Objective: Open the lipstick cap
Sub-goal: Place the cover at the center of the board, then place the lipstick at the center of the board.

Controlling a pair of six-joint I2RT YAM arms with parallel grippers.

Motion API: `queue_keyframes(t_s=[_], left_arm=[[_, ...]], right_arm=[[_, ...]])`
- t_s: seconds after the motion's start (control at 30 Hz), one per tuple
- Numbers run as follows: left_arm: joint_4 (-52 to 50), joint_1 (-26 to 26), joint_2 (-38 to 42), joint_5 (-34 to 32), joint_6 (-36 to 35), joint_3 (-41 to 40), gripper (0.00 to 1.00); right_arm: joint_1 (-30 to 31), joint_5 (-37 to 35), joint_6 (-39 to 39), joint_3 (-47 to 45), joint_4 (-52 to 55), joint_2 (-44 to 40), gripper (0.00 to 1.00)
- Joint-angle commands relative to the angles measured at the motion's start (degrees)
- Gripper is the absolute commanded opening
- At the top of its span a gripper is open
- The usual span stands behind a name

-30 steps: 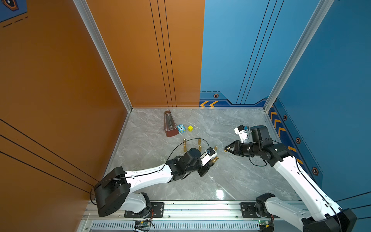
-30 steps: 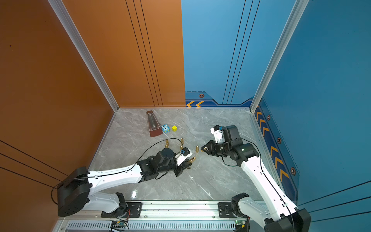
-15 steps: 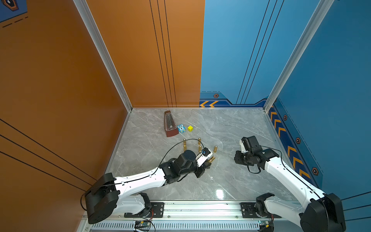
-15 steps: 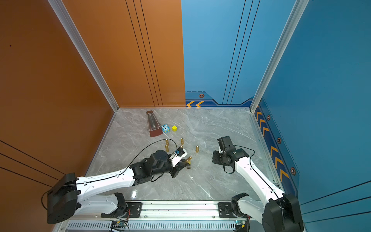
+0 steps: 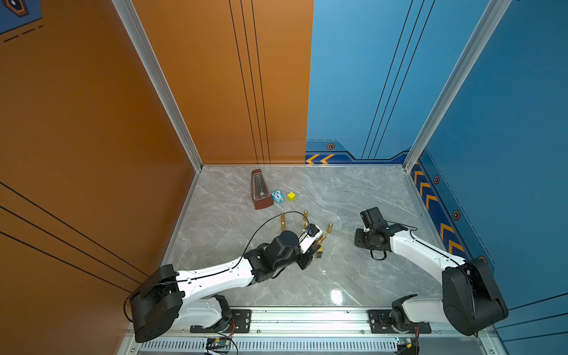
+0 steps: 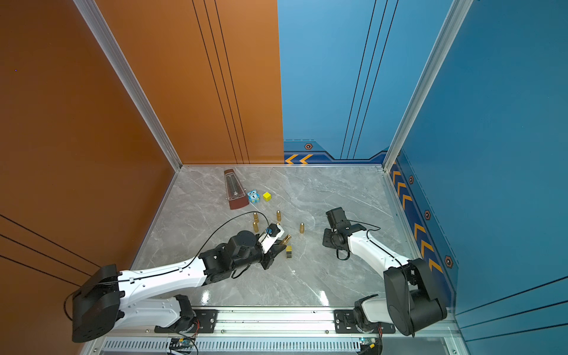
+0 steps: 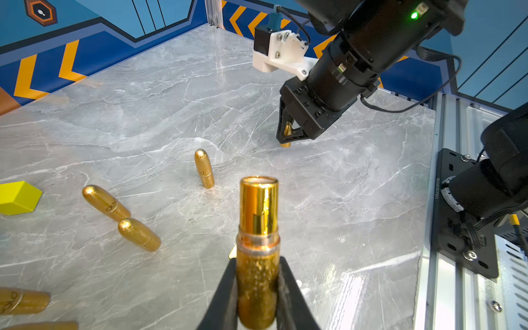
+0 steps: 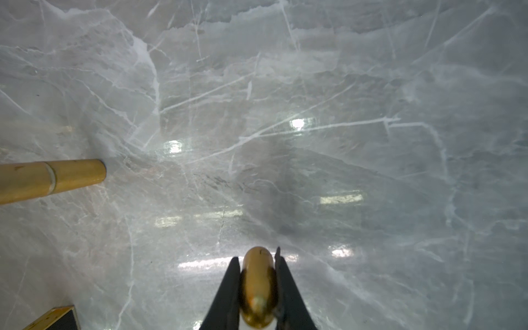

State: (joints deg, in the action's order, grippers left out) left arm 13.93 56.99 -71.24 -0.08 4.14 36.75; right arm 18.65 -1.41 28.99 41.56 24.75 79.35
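The inner tube is uncovered; my right gripper should next lower the rounded gold cap (image 8: 257,280) slightly onto the bare marble and release it.
My left gripper (image 7: 257,265) is shut on the glittery gold base of the lipstick (image 7: 258,283). The shiny inner tube (image 7: 258,205) stands bare beyond the fingers, with no cap on it. In both top views this lipstick (image 5: 321,238) (image 6: 286,239) pokes out of the left gripper (image 5: 317,245) near the table's middle. The right gripper (image 8: 256,255) is shut on the rounded gold cap (image 8: 257,280). It points down at the marble on the right (image 5: 360,241), and the cap (image 7: 286,130) sits at or just above the surface.
Several capped gold lipsticks (image 5: 282,218) (image 5: 329,227) (image 7: 204,168) stand on the marble beyond the left gripper. A small black-and-gold box (image 5: 319,253) lies just by it. A brown metronome (image 5: 259,190), a blue owl toy (image 5: 277,196) and a yellow cube (image 5: 291,196) sit further back.
The right gripper has pulled away from the left gripper with the cap, swung right and dropped to the table. The left arm has drawn back slightly with the lipstick base.
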Motion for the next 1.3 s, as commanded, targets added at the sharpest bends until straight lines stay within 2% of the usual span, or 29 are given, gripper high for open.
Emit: queue_keyframes(t_s=[0.0, 0.27, 0.5, 0.83, 0.97, 1.27], left_arm=[[1.4, 0.3, 0.2, -2.0, 0.0, 0.0, 0.0], [1.4, 0.2, -1.0, -1.9, -0.1, 0.9, 0.0], [1.3, 0.2, -2.3, -2.4, -0.1, 2.2, 0.0], [1.3, 0.1, -2.6, -2.5, -0.3, 3.0, 0.0], [1.3, 0.0, -2.4, -2.8, -0.7, 3.0, 0.0], [1.2, -0.1, -1.3, -2.7, -0.8, 2.7, 0.0]], right_arm=[[0.1, -0.6, 1.4, 0.8, -3.1, 3.0, 0.15], [0.2, -1.1, 1.5, -0.3, -4.5, 5.0, 0.16], [0.5, -0.9, 1.1, -0.9, -4.3, 6.0, 0.23], [0.7, -0.2, 0.8, 0.1, -3.7, 4.9, 0.44], [0.6, -0.2, 0.4, 0.2, -1.8, 1.8, 0.55], [-0.4, 0.6, -1.0, 2.8, 8.6, -8.3, 0.64]])
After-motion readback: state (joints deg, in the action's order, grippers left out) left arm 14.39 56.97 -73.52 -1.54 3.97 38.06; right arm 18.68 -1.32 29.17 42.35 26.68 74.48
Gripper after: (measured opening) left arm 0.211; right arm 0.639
